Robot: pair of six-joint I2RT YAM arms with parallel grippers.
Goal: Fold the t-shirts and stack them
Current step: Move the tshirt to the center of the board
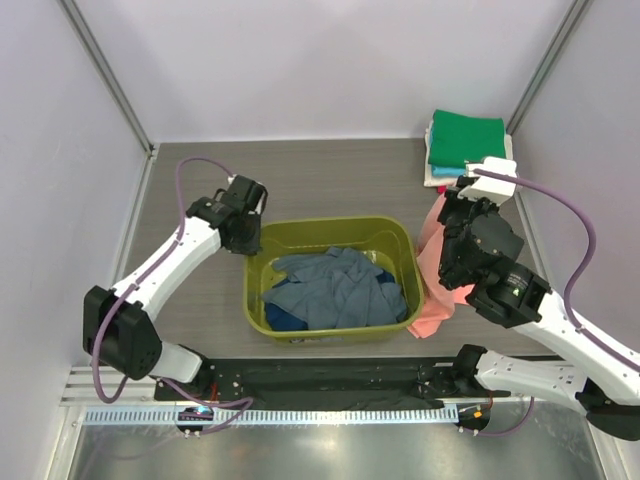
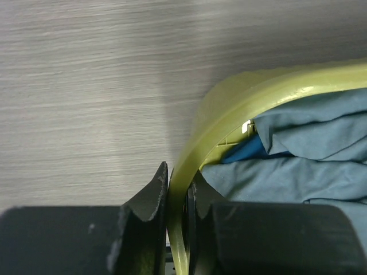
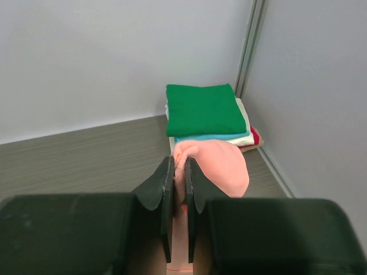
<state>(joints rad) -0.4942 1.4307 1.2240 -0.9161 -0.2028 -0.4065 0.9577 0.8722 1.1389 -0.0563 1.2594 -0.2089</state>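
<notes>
The tub (image 1: pixel 330 335) fills the middle of the table. It will next be dragged outward and to the left in the top view by my left gripper, which will let go of its rim at the bare far corner (image 1: pixel 172 165).
My right gripper (image 3: pixel 179 172) is shut on the salmon-pink t-shirt (image 3: pixel 221 166) and holds it up in the air; the shirt (image 1: pixel 435 295) hangs down beside the right end of the olive-green tub (image 1: pixel 330 335). My left gripper (image 2: pixel 178 183) is shut on the tub's rim (image 2: pixel 229 109) at its far left corner (image 1: pixel 255 245). Slate-blue t-shirts (image 1: pixel 335 285) lie crumpled inside the tub, also in the left wrist view (image 2: pixel 298 166). A folded stack with a green t-shirt on top (image 1: pixel 465 140) sits at the far right corner, with teal, cream and red layers under it (image 3: pixel 212 112).
Grey walls and metal posts close in the table on the left, back and right. The folded stack lies close to the right wall post (image 3: pixel 249 46). Bare wood-grain table (image 1: pixel 330 180) lies behind the tub.
</notes>
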